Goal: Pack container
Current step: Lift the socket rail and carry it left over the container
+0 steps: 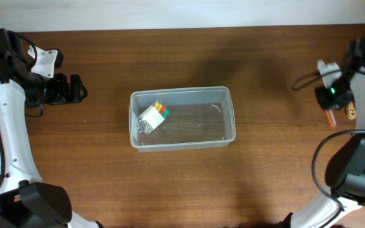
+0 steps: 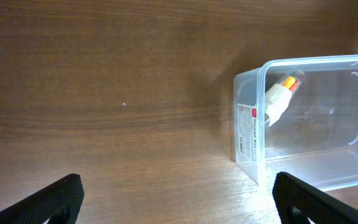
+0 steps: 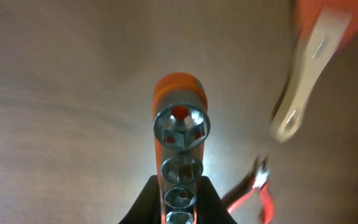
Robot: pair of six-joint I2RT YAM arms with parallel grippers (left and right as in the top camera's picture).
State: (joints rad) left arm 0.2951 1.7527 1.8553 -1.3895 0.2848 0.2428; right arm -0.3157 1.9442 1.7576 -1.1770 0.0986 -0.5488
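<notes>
The container's bottom is bare beside the pack. My right gripper will next move the bar over to the left in the overhead view, turn, go down and let go.
The clear plastic container stands at the table's middle. A white pack with orange, yellow and green tips lies in its left end; it also shows in the left wrist view behind the container's labelled end wall. My left gripper is open and empty over bare table left of the container, fingers wide apart. My right gripper at the far right is shut on an orange socket rail with chrome sockets, held above the table.
In the right wrist view, a blurred scraper with an orange blade and a pale handle and red-handled pliers lie on the wood beneath the right gripper. Cables run by the right arm. The table's far edge is along the top.
</notes>
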